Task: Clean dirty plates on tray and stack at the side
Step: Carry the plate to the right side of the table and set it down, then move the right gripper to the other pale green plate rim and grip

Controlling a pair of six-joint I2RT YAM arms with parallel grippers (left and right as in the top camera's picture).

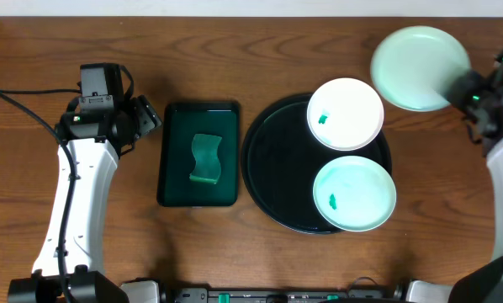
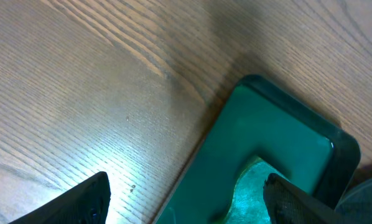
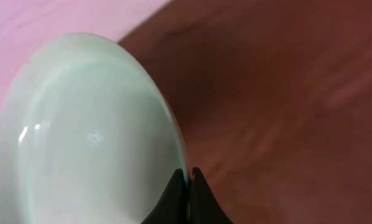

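The right gripper moves the plate down and back to the clear wood beside the black tray next and releases it, since that wood lies below and back from the gripper.
Two white plates lie on the round black tray (image 1: 272, 160). The upper plate (image 1: 346, 114) and the lower plate (image 1: 354, 195) each carry a small green smudge. A third, pale-mint plate (image 1: 420, 55) hangs tilted over the table at the back right, off the tray. My right gripper (image 1: 463, 88) is shut on its rim. In the right wrist view the fingertips (image 3: 188, 174) pinch the edge of that plate (image 3: 86, 137). My left gripper (image 1: 150, 118) stands open over the left edge of the green tray, with nothing between its jaws (image 2: 186, 181).
A rectangular dark green tray (image 1: 172, 168) sits left of the black tray with a green wavy sponge (image 1: 206, 157) in it. The left wrist view shows that tray's corner (image 2: 267, 124) and the sponge (image 2: 251, 186). Bare wood lies around both trays.
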